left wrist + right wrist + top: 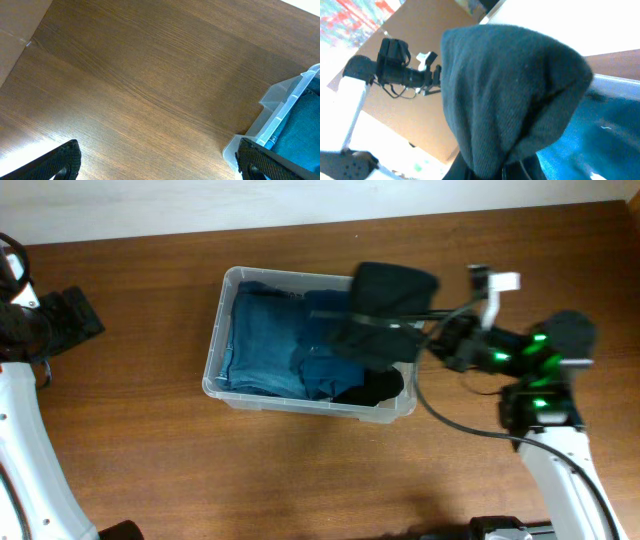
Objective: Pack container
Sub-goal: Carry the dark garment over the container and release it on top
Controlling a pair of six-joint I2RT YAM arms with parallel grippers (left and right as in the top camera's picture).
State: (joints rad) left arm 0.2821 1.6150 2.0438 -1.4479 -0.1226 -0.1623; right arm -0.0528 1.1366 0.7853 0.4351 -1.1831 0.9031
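Observation:
My right gripper moves down and to the left in the overhead view next and releases the cloth, since the blue folded clothes [270,345] [577,135] lie there below it.
The clear plastic container [222,330] stands mid-table with blue folded clothes [270,345] and a black garment [370,388] inside. My right gripper [415,330] is shut on a dark grey cloth [390,295] and holds it above the container's right end. In the right wrist view the cloth [510,90] fills the middle and hides part of the fingers [520,172]. My left gripper [157,160] is open and empty over bare wood left of the container, whose corner [280,112] shows at the right of the left wrist view.
The wooden table [150,460] spreads around the container. The left arm's forearm and gripper are at the far left. The right arm [530,360] and its cable [450,415] lie right of the container. A pale wall runs along the back edge.

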